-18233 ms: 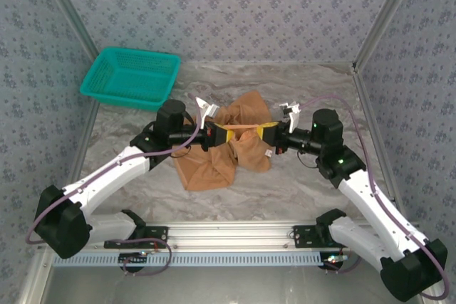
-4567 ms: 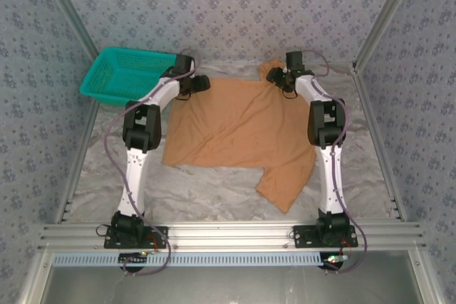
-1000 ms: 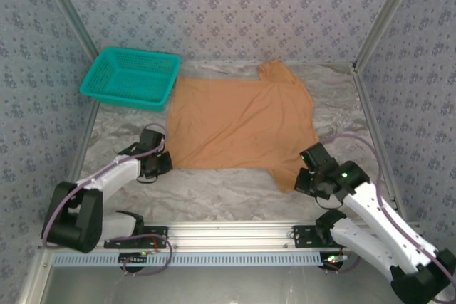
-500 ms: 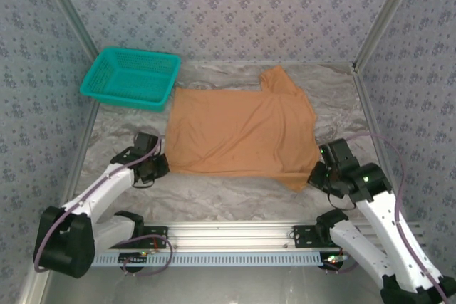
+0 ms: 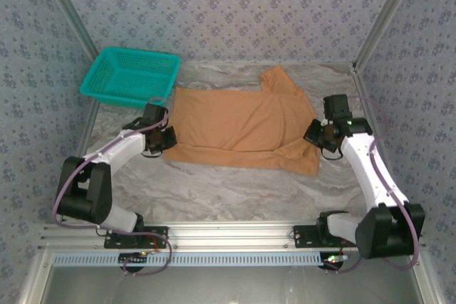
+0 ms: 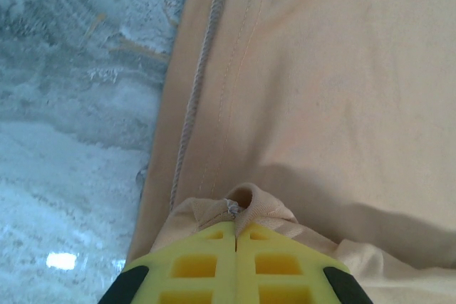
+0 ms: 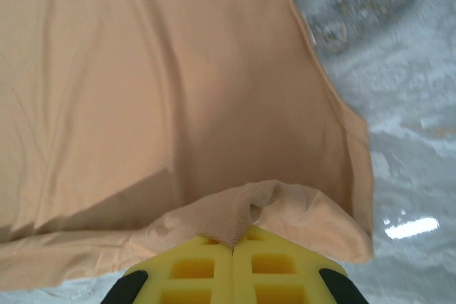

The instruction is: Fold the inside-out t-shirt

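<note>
My right gripper carries the t-shirt's lifted flap outward over the flat cloth toward the far-side sleeve next and releases it, as the t-shirt's near edge is barely folded.
The inside-out t-shirt is orange-tan and lies spread across the middle of the table, one sleeve pointing to the far side. My left gripper is shut on the shirt's near-left corner; in the left wrist view a bunched fold of cloth is pinched between its yellow fingers. My right gripper is shut on the near-right edge; the right wrist view has a lifted flap held over the flat shirt. The neck tag is hidden.
A teal mesh basket stands at the far left, just beyond the shirt's corner. Grey marbled table surface lies bare between the shirt and the aluminium rail at the near edge. Patterned walls close in three sides.
Both grippers have travelled away from the near edge toward the far side, carrying the shirt's near edge with them. The shirt now covers less depth, and more bare table shows in front.
</note>
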Robot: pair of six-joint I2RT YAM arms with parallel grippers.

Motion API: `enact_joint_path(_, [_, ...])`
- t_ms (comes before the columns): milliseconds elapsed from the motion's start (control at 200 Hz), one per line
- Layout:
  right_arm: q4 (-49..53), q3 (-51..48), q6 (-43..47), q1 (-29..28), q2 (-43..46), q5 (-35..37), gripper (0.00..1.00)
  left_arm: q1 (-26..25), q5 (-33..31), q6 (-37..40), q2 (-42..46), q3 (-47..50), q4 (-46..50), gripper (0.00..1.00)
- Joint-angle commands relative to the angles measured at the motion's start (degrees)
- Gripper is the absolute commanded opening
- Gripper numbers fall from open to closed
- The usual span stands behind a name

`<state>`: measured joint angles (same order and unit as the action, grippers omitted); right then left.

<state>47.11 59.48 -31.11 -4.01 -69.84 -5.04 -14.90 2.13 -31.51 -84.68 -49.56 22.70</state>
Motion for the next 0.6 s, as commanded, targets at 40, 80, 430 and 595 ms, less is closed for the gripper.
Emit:
enact_joint_path(40, [-5.3,4.1,3.3,0.6,-4.5,-0.6,0.02,0.9,1.0,1.9,-1.0,-3.1,-1.0,0.00])
enact_joint_path(80, [-5.7,5.0,3.5,0.6,-6.0,-0.6,0.02,1.1,1.1,1.9,-0.9,-3.1,-1.0,0.00])
enact_joint_path(430, [-10.0,11.2,4.2,0.6,-15.5,-1.3,0.05,2.3,1.7,2.0,-0.4,-2.0,-2.0,0.00])
enact_joint_path(595, [-10.1,13.6,5.0,0.6,-19.2,-1.6,0.04,2.7,2.0,2.0,-0.7,-2.6,-2.3,0.00])
